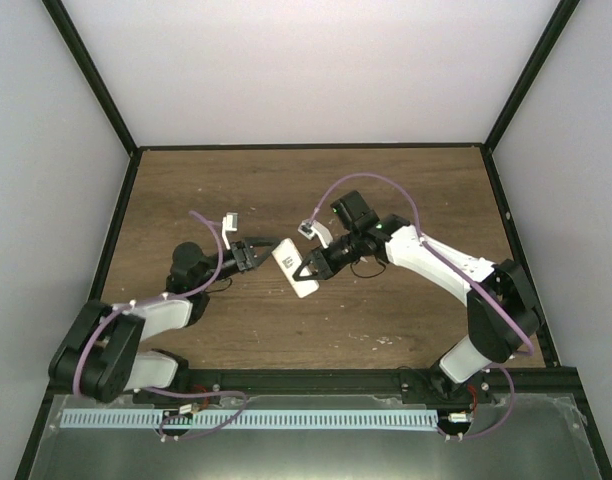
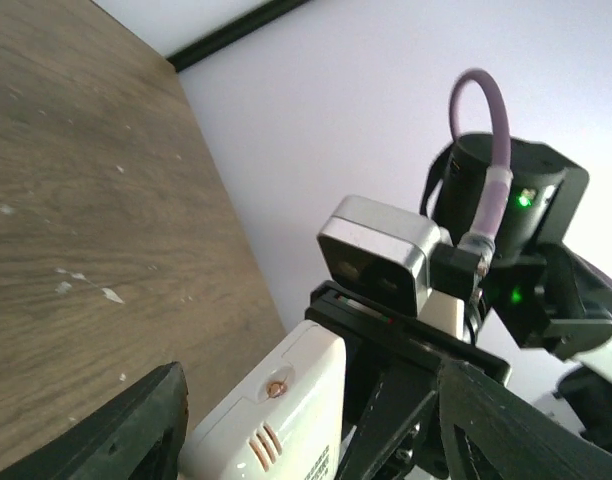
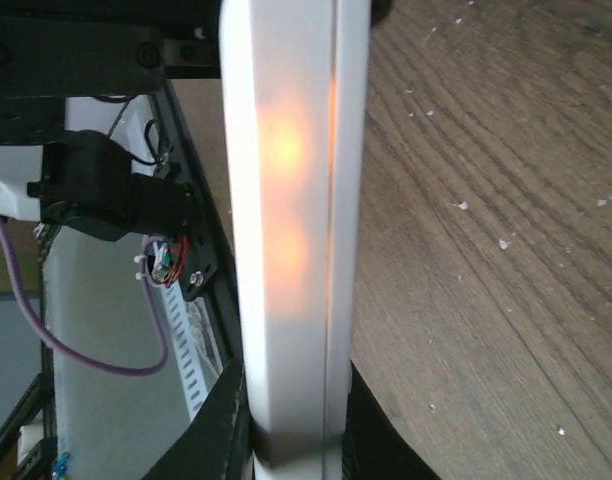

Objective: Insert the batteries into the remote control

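Observation:
The remote's side glows orange. My right gripper needs to move away from the left gripper next, turn downward, lower the remote (image 3: pixel 286 220) onto the tabletop and then let go of it.
The white remote control (image 1: pixel 295 270) hangs above the table centre between both grippers. My right gripper (image 1: pixel 310 266) is shut on it. In the right wrist view the remote (image 3: pixel 286 220) stands edge-on between my fingers (image 3: pixel 218 430), and two orange glows show through its side wall. The batteries themselves are hidden. My left gripper (image 1: pixel 266 255) is open, with its jaws spread on either side of the remote's other end. The left wrist view shows the remote's face (image 2: pixel 276 415) with a small screw, vent slots and printed text, and the right gripper's black fingers behind it.
The wooden table (image 1: pixel 236 190) has pale specks scattered on it (image 2: pixel 106 294). Black frame rails and pale walls enclose it (image 1: pixel 306 147). A metal tray with a slotted white strip (image 1: pixel 246 420) lies at the near edge behind the arm bases.

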Tool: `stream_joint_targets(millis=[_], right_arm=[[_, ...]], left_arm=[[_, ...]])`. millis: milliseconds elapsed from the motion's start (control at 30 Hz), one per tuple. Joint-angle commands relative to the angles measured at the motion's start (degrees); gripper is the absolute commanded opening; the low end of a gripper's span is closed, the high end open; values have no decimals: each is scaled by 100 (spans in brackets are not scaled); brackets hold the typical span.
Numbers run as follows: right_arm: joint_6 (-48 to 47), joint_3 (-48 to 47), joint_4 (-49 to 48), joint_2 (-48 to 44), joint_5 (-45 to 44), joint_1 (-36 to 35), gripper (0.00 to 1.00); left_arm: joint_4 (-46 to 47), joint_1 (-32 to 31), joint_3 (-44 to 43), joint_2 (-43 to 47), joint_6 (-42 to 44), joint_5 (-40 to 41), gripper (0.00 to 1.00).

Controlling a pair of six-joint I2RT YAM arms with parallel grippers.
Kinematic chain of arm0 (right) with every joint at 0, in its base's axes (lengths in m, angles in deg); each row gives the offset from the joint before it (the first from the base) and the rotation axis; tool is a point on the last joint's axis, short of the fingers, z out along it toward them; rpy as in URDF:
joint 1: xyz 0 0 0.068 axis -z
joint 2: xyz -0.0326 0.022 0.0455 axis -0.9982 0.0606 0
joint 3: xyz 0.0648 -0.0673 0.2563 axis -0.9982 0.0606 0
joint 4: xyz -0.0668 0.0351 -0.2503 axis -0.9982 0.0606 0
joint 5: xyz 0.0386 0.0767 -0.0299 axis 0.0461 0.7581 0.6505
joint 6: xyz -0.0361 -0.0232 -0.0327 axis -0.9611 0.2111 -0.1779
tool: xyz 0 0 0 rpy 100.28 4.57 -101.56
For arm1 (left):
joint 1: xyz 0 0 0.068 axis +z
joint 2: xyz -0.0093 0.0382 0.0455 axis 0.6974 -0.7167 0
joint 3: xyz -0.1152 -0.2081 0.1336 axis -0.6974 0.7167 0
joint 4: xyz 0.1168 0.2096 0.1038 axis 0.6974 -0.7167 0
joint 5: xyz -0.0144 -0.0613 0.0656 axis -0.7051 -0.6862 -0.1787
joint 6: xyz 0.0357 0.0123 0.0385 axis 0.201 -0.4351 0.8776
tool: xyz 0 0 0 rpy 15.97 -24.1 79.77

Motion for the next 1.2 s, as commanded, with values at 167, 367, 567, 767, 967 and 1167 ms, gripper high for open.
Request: stream_joint_targets(millis=[167,367,567,767,967,1167], right_arm=[[262,-117,669,74,-2445,12,2],[778,-185,1239,538,-4962,24,1],[1139,-393,1582,905,-6512,3,1],[1139,-547,1829,1332,-7570,-89,1],[1171,-489,1920,1697,-8109,-294,12],[1143,-533,1833,1770,-8045,-468,27]], left_arm=[[-3826,170,-120,1946,1648,1677,70],[-6162,192,-690,3001,2587,2778,70],[-6803,210,-743,3434,2598,3181,71],[-6982,210,-769,3471,2610,3261,72],[-7006,210,-760,3473,2596,3284,72],[-7041,210,-726,3501,2582,3292,72]])
